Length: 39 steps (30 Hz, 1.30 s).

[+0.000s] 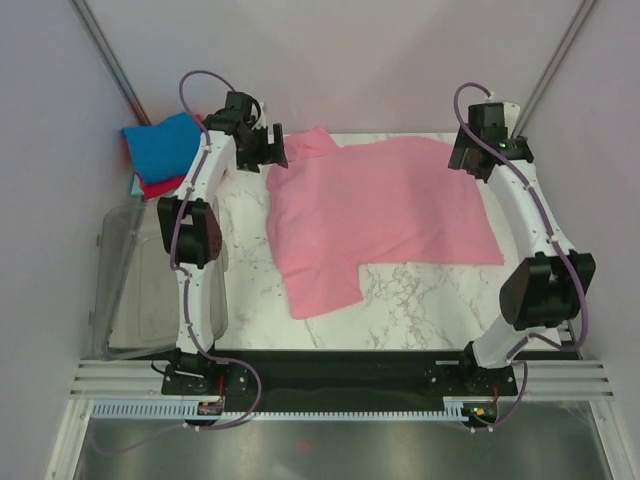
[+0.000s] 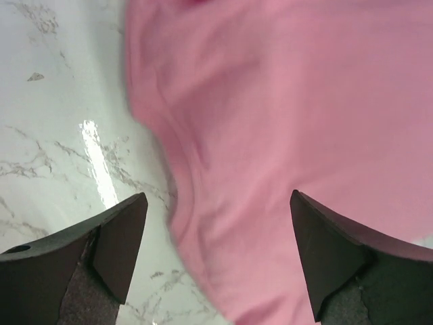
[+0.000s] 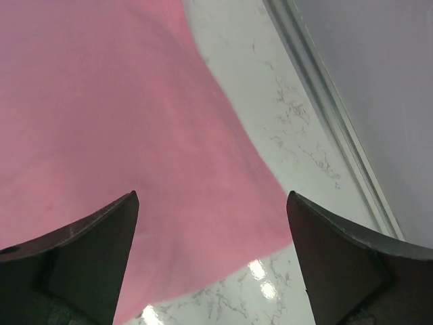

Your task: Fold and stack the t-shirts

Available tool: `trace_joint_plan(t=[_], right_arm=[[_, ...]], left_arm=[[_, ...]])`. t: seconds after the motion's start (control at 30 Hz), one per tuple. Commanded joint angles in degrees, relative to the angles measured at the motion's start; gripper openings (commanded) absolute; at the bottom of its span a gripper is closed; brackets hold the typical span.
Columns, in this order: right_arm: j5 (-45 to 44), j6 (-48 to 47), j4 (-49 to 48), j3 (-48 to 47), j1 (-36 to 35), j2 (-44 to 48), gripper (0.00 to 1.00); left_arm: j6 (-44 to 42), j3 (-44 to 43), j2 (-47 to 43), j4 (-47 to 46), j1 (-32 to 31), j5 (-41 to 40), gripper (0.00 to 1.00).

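Observation:
The left gripper will move back and down onto the sleeve's near corner on the bin side, because that sleeve sticks out from the shirt's body.
A pink t-shirt [image 1: 380, 212] lies spread flat on the marble table [image 1: 420, 300], one sleeve pointing to the near side. My left gripper [image 1: 268, 150] is open and empty above the shirt's far left corner; its wrist view shows the pink cloth [image 2: 284, 135] between the fingers [image 2: 118, 244]. My right gripper [image 1: 468, 152] is open and empty above the shirt's far right corner; its wrist view shows the shirt's edge [image 3: 135, 135] below. A folded blue shirt [image 1: 165, 142] lies on a red one [image 1: 160, 186] at the far left.
A clear plastic bin [image 1: 135, 285] stands on the left side of the table. Grey walls close the back and sides. A table edge rail [image 3: 325, 88] runs near the right gripper.

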<state>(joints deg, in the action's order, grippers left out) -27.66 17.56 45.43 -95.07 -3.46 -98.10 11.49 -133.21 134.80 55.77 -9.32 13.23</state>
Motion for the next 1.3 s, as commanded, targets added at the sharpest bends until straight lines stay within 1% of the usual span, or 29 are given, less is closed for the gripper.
trace_joint_plan(t=[0.0,0.03,0.07,0.13,0.17,0.2,0.23,0.27,0.33,0.37,0.4,0.43,0.47,0.5,0.57,0.6,0.67,0.7,0.8,0.93,1.03,1.07,1.17,1.2,1.23,1.27], right_arm=[[2.95,0.54,-5.60,1.10,-0.40,8.10,0.98],[3.92,0.54,-6.14,4.07,-0.32,8.89,0.98],[5.84,0.80,-6.84,5.75,-0.31,10.38,0.98],[7.87,0.89,-9.38,11.81,-0.40,11.96,0.98],[9.97,1.07,-10.26,13.92,-0.40,13.28,0.98],[10.69,1.68,-11.67,17.95,-0.40,13.90,0.98],[11.83,1.95,-12.46,19.99,-0.32,14.34,0.98],[12.97,2.38,-13.17,21.75,-0.31,14.95,0.98],[15.79,3.53,-14.75,26.50,-0.31,15.31,0.98],[16.58,3.88,-15.28,27.82,-0.23,15.75,0.98],[17.63,4.41,-16.24,30.09,-0.23,15.93,0.98],[17.99,4.58,-16.60,31.07,-0.05,16.36,0.98],[18.43,4.85,-16.95,31.87,0.21,17.06,0.98],[19.04,5.11,-17.65,33.44,0.39,17.50,0.98],[20.89,6.16,-17.83,34.50,1.09,18.73,0.98],[21.33,6.34,-18.01,34.95,1.35,19.17,0.98],[22.29,6.61,-17.92,36.18,1.53,20.92,0.98],[22.65,6.69,-17.83,37.05,1.62,21.63,0.98],[23.96,7.22,-17.74,38.37,1.62,24.27,0.98],[25.37,7.93,-17.83,40.13,1.62,25.77,0.98],[25.90,8.01,-17.74,40.66,1.62,26.21,0.98],[25.99,7.84,-17.74,40.75,1.62,26.47,0.98],[25.90,7.93,-17.83,41.19,1.62,26.82,0.98],[25.64,7.75,-17.83,41.45,1.62,26.91,0.98],[25.64,7.66,-17.83,41.54,1.62,26.91,0.98],[25.55,7.66,-17.74,41.72,1.62,26.83,0.98]], left_arm=[[-0.85,1.53,-15.16,-4.70,-1.05,2.23,0.93],[-0.76,3.37,-16.58,-5.40,-1.22,2.84,0.93],[-0.07,8.53,-17.98,-6.02,-1.40,2.76,0.93],[0.46,15.66,-23.86,-8.56,-2.45,2.15,0.93],[1.86,24.14,-26.15,-12.31,-2.98,2.06,0.93],[2.48,28.57,-28.87,-14.35,-4.64,2.06,0.93],[3.01,33.05,-33.24,-16.11,-5.70,1.36,0.93],[4.84,41.10,-35.64,-19.17,-6.93,0.31,0.93],[6.61,49.06,-39.07,-22.35,-11.32,-1.45,0.93],[9.23,56.32,-41.96,-23.94,-12.90,-1.54,0.92],[10.74,59.61,-42.95,-27.43,-16.05,-0.59,0.91],[12.40,62.77,-43.74,-29.38,-17.64,0.20,0.90],[15.64,68.55,-44.62,-31.66,-19.40,1.26,0.90],[16.98,70.78,-44.54,-36.30,-22.90,2.31,0.89],[20.40,74.39,-43.58,-38.44,-26.08,2.85,0.89],[21.20,75.02,-41.92,-38.80,-28.80,2.68,0.89],[23.57,76.51,-40.50,-39.16,-31.01,1.28,0.89],[24.71,77.13,-40.06,-39.42,-33.20,0.48,0.89],[28.41,79.68,-39.88,-42.22,-36.63,-1.19,0.89],[31.31,80.30,-37.61,-44.25,-39.10,-4.26,0.89],[33.59,79.59,-34.97,-44.60,-40.25,-6.90,0.85],[34.56,79.85,-34.35,-46.17,-40.34,-7.17,0.83],[36.15,79.77,-30.67,-48.47,-40.34,-6.82,0.68],[36.41,79.77,-29.61,-50.56,-40.42,-5.60,0.56],[36.76,79.68,-28.81,-51.54,-40.42,-4.80,0.52],[37.03,79.59,-27.41,-52.51,-40.42,-4.10,0.44]])
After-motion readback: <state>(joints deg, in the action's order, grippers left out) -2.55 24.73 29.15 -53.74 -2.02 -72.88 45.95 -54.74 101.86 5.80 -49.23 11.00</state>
